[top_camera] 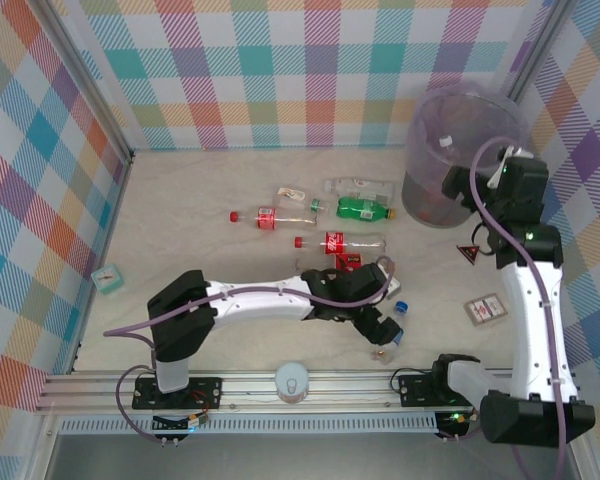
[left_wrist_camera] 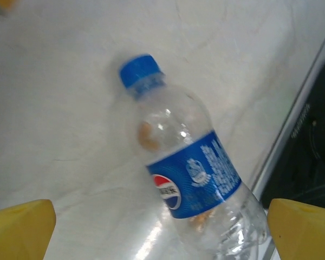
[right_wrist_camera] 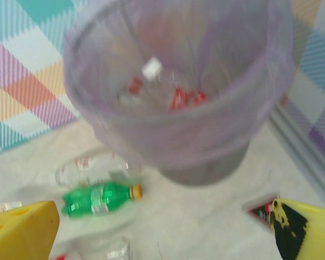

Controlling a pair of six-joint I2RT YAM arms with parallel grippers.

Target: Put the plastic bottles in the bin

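My left gripper will next move down onto the bottle's blue label [top_camera: 397,337] [left_wrist_camera: 196,174] and turn to line up with the bottle, which lies at an angle between its open fingers.
The blue-labelled bottle [left_wrist_camera: 192,173] lies on the table with its blue cap [left_wrist_camera: 141,70] pointing away. My left gripper [left_wrist_camera: 161,233] hovers open over it, its yellow fingers [left_wrist_camera: 19,230] wide on either side, not touching. From above, that bottle [top_camera: 395,322] is near the front rail. My right gripper [right_wrist_camera: 165,233] is open and empty, just in front of the bin [right_wrist_camera: 173,81], which holds several red-capped bottles. The bin [top_camera: 460,150] stands at the back right. A green bottle [top_camera: 365,210], a clear one [top_camera: 360,186] and red-labelled ones [top_camera: 335,242] [top_camera: 270,217] lie mid-table.
A teal cube [top_camera: 108,279] sits by the left wall. A red triangular piece [top_camera: 469,253] and a small card [top_camera: 483,308] lie beside the right arm. A white disc [top_camera: 293,380] rests on the front rail. Checked walls close in three sides.
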